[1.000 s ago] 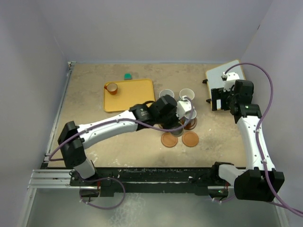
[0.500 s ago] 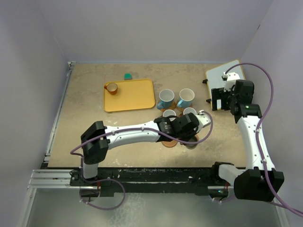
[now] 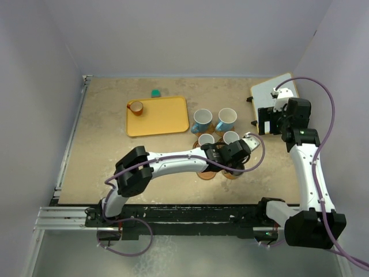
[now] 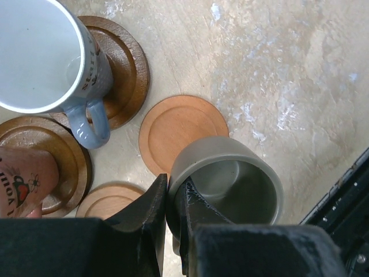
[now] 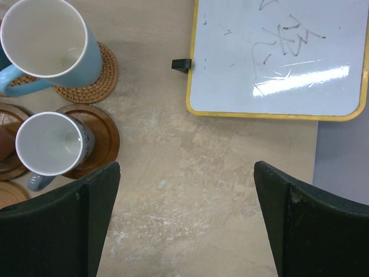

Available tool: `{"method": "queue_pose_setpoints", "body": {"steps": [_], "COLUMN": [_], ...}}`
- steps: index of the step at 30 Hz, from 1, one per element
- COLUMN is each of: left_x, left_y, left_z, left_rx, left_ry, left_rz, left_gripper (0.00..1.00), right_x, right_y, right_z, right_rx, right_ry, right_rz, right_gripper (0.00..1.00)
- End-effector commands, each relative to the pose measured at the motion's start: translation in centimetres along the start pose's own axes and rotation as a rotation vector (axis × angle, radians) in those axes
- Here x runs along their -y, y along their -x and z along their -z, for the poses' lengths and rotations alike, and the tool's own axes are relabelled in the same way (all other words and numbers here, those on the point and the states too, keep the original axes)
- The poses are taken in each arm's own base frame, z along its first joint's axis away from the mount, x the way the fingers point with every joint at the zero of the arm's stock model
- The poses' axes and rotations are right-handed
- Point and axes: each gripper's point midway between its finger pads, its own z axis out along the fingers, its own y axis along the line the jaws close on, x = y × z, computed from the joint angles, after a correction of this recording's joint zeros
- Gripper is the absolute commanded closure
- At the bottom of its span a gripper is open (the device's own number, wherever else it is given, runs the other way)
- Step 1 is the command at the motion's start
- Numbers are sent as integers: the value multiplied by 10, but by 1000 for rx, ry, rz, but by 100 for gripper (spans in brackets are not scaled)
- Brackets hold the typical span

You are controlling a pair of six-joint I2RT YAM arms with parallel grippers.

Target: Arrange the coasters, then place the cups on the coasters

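The grey cup still hangs past the near edge of the coaster, so my left gripper will next ease outward and down over the plain orange coaster [image 3: 229,175] [image 4: 179,135] and release the cup there.
My left gripper [image 4: 174,183] is shut on the wall of the grey cup [image 4: 230,184], one finger inside the rim and one outside. The cup hangs over the near edge of a plain orange coaster [image 4: 179,135]; whether it touches I cannot tell. A second plain coaster [image 4: 109,199] lies beside it. A pale cup [image 4: 40,55] stands on a dark ringed coaster [image 4: 124,69]. Two light blue cups [image 3: 202,120] [image 3: 226,118] and two pale cups [image 3: 206,139] [image 3: 230,137] stand on coasters. The orange-brown cup [image 3: 136,108] sits on the tray. My right gripper [image 5: 185,167] hangs open over bare table.
The yellow tray [image 3: 164,118] lies at the back left, with a small green object [image 3: 155,93] behind it. A whiteboard [image 3: 274,92] with a yellow rim lies at the back right, under my right arm. The left arm stretches across the table's middle.
My left gripper has carried the grey cup from beside the pale cups toward the near side, down over the plain coasters. The right arm has not moved.
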Motion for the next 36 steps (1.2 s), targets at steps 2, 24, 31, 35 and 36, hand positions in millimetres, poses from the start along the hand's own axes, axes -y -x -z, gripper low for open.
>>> {"method": "queue_pose_setpoints", "body": {"steps": [2, 24, 31, 35, 36], "left_x": [-12, -17, -16, -16, -16], "left_y": [40, 16, 12, 8, 7], "left_z": [-7, -39, -39, -42, -43], "left_rx": [94, -3, -9, -17, -21], "left_ry": [18, -26, -38, -32, -31], "left_rz": [117, 156, 153, 147, 146], "left_gripper": [97, 97, 97, 97, 97], "right_x": [0, -5, -6, -6, -6], "right_y": [14, 15, 14, 14, 14], "right_z": [11, 14, 13, 13, 13], "right_rx": [67, 76, 71, 70, 69], "right_ry": [1, 32, 37, 36, 36], "right_rz": [-13, -13, -11, -12, -12], "right_gripper": [0, 0, 0, 0, 0]}}
